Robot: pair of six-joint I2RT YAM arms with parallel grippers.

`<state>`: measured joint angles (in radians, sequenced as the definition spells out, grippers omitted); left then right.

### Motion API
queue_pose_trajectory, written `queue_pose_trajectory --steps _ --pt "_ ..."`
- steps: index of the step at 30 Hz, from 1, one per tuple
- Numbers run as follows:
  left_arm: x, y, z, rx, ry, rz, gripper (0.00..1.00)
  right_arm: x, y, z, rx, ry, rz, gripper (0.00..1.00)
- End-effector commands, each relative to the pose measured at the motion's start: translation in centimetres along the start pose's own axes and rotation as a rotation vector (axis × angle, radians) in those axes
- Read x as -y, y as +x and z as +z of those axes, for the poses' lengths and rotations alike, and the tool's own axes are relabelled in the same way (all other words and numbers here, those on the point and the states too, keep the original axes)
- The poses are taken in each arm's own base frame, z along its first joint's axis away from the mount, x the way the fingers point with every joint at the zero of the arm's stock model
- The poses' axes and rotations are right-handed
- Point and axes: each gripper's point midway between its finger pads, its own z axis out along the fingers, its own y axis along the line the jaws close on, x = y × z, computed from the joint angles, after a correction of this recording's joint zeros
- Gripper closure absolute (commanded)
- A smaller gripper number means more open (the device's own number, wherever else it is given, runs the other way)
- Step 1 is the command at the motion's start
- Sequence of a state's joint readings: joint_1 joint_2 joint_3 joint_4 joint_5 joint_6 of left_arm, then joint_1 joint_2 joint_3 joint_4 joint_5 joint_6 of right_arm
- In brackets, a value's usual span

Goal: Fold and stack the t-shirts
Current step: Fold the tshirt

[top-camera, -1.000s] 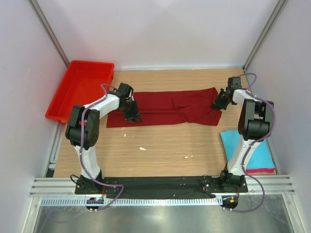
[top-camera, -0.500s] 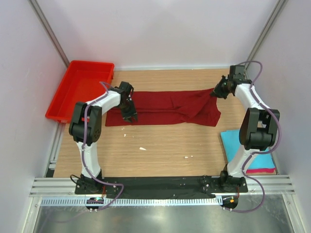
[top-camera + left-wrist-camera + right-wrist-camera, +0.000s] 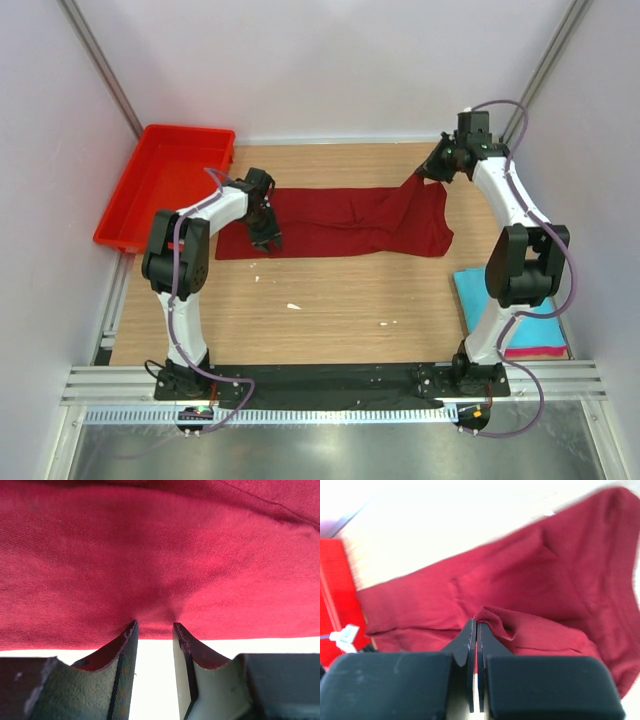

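Next, my right gripper shifts to the left in the top view and slightly outward to release the t-shirt's fold (image 3: 484, 611), since its raised cloth slants away from the tray.
The dark maroon t-shirt (image 3: 340, 220) lies stretched left to right across the table's far half. My right gripper (image 3: 428, 172) is shut on a fold in its right part (image 3: 492, 615) and holds that fold up off the wood. My left gripper (image 3: 265, 240) stands over the shirt's left part; in the left wrist view its jaws (image 3: 154, 626) are apart, with bare table between them and the tips touching the shirt's near edge (image 3: 160, 555), where the cloth puckers. A folded turquoise t-shirt (image 3: 515, 310) lies at the right edge on a pink one (image 3: 540, 352).
A bright red plastic tray (image 3: 165, 185) sits at the far left, also seen in the right wrist view as the tray (image 3: 335, 595). Walls close in the table on three sides. Small white specks (image 3: 293, 306) lie on the wood in front of the shirt.
My right gripper closed on a fold in the shirt's right part and rose toward the back, pulling that fold up. The left gripper shifted slightly left early on, then stayed put.
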<state>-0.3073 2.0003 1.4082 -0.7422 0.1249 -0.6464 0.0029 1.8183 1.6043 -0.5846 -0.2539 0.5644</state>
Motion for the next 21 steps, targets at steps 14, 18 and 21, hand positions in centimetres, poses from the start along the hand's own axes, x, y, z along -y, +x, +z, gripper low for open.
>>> queue_pose_trajectory --steps 14,18,21 --pt "-2.5 0.9 1.2 -0.026 -0.092 0.004 0.64 -2.7 -0.8 2.5 -0.021 -0.014 -0.071 0.99" --pt "-2.6 0.9 1.2 -0.023 -0.090 0.006 0.64 -3.2 -2.0 1.9 0.022 -0.010 -0.071 0.99" --pt "-2.7 1.1 1.4 -0.027 -0.093 0.007 0.64 -3.8 -2.5 2.0 0.030 -0.030 -0.075 0.99"
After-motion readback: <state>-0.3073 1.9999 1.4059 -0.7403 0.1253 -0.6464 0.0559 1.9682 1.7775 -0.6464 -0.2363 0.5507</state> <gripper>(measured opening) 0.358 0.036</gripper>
